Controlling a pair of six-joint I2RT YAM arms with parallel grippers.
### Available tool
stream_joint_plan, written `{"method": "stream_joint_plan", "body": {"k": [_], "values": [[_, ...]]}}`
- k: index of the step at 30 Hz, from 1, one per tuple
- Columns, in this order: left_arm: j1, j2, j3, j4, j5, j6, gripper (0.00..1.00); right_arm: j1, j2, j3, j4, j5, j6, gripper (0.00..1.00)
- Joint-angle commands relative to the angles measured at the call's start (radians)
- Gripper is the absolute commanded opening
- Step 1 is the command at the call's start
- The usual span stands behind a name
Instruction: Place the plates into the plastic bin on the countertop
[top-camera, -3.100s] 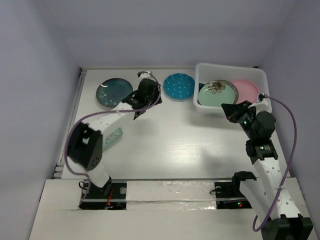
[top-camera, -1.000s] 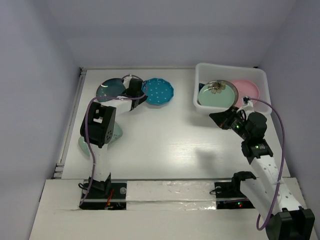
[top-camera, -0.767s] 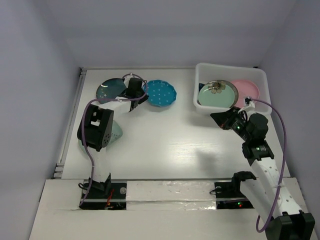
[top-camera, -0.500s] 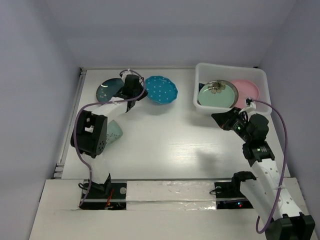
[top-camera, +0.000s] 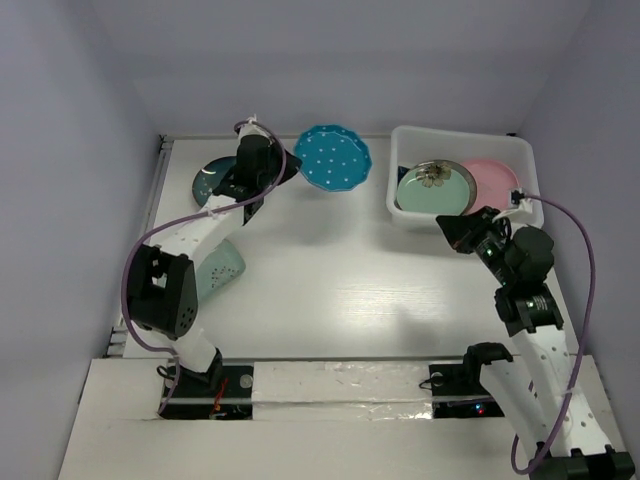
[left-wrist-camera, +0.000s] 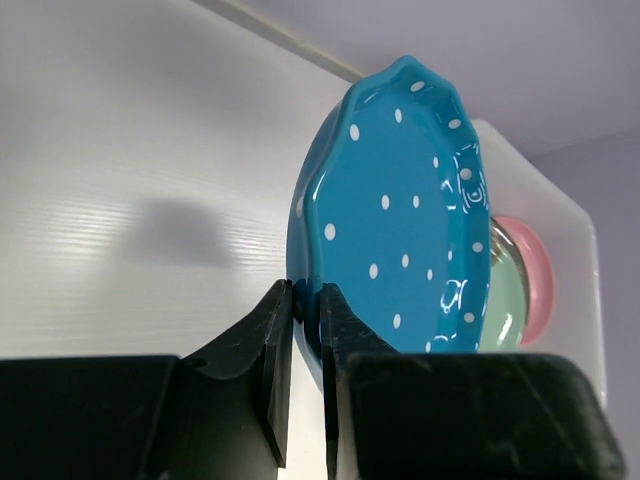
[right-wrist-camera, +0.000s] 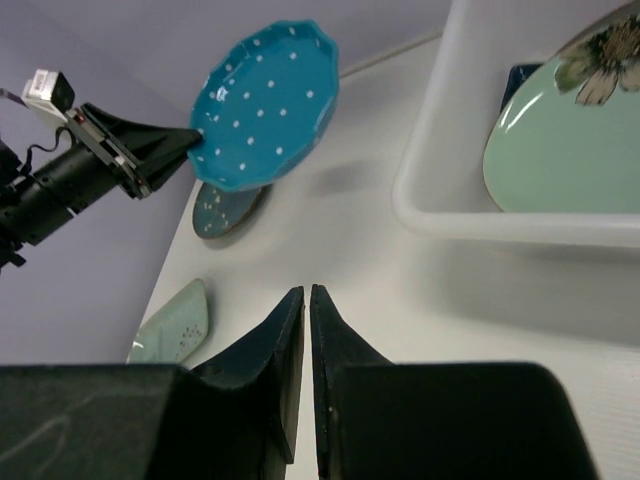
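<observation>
Next, my left gripper carries the dotted plate across and releases it above the mint plate (top-camera: 433, 193). The bin (top-camera: 460, 136) lies to the right of my left gripper in the top view.
My left gripper (top-camera: 292, 166) (left-wrist-camera: 305, 300) is shut on the left rim of the blue white-dotted scalloped plate (top-camera: 333, 158) (left-wrist-camera: 400, 220) (right-wrist-camera: 265, 105). It holds the plate tilted in the air, left of the plastic bin (top-camera: 460, 136) (right-wrist-camera: 445, 150). Inside the bin lie a mint green plate with a flower (top-camera: 430, 190) (right-wrist-camera: 560, 130) and a pink plate (top-camera: 492, 178), and a dark blue edge (right-wrist-camera: 520, 80) shows behind the mint one. A dark teal plate (top-camera: 210, 182) (right-wrist-camera: 228, 207) lies on the countertop (top-camera: 330, 280), partly under my left arm. My right gripper (top-camera: 447, 222) (right-wrist-camera: 307, 292) hangs shut and empty by the bin's near wall.
A pale green-grey plate (top-camera: 222, 270) (right-wrist-camera: 175, 325) lies near the left arm's lower link. Lavender walls close in the counter at the back and both sides. The right arm's purple cable (top-camera: 575, 290) loops near the bin's right end.
My left gripper has raised the dotted plate off the counter and carried it right and toward the back, nearer the bin. The right gripper has shifted slightly right.
</observation>
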Motion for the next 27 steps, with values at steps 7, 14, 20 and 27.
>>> {"method": "stream_joint_plan", "body": {"k": [7,14,20,27], "values": [[-0.144,0.021,0.265,0.177,0.130,-0.074,0.00,0.010,-0.041,0.164,-0.060,0.100,-0.018,0.12],[-0.248,0.170,0.413,0.202,0.133,-0.094,0.00,0.010,-0.055,0.190,-0.077,0.118,-0.005,0.13],[-0.314,0.330,0.575,0.231,0.132,-0.116,0.00,0.010,-0.089,0.192,-0.118,0.161,-0.028,0.13],[-0.371,0.543,0.808,0.263,0.146,-0.185,0.00,0.010,-0.101,0.184,-0.153,0.154,-0.044,0.13]]}}
